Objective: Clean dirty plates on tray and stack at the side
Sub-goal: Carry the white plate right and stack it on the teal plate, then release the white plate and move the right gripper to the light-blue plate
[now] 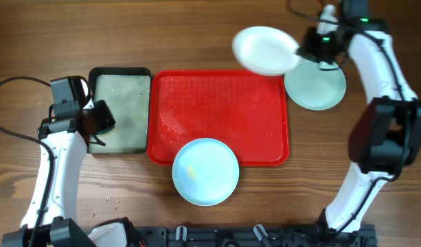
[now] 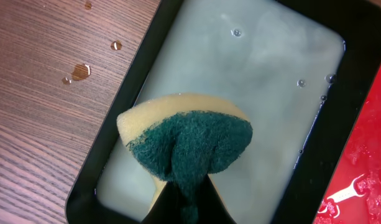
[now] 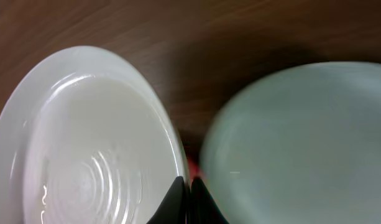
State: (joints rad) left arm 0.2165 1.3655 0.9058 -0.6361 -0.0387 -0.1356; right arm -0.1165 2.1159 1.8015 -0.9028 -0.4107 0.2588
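Note:
Next, my right gripper will carry the white plate (image 1: 265, 49) to the right in the overhead view, over the aqua plate (image 1: 316, 88) beside the tray below, then lower and release it.
The red tray (image 1: 224, 113) lies mid-table with no plate fully on it. A white plate (image 1: 265, 49) hangs above its far right corner, my right gripper (image 1: 305, 49) shut on its rim; in the right wrist view the white plate (image 3: 84, 143) fills the left, pinched at its edge by the gripper (image 3: 189, 186). A pale aqua plate (image 1: 316, 84) lies on the table right of the tray, also seen as the aqua plate (image 3: 302, 143). Another aqua plate (image 1: 205, 171) overlaps the tray's near rim. My left gripper (image 1: 104, 122) is shut on a yellow-green sponge (image 2: 187, 143).
A black-rimmed tray (image 1: 121, 110) of cloudy water (image 2: 240, 81) stands left of the red tray, the sponge held over it. Water drops (image 2: 80, 71) lie on the wood beside it. Water drops (image 1: 114, 199) speckle the near-left table.

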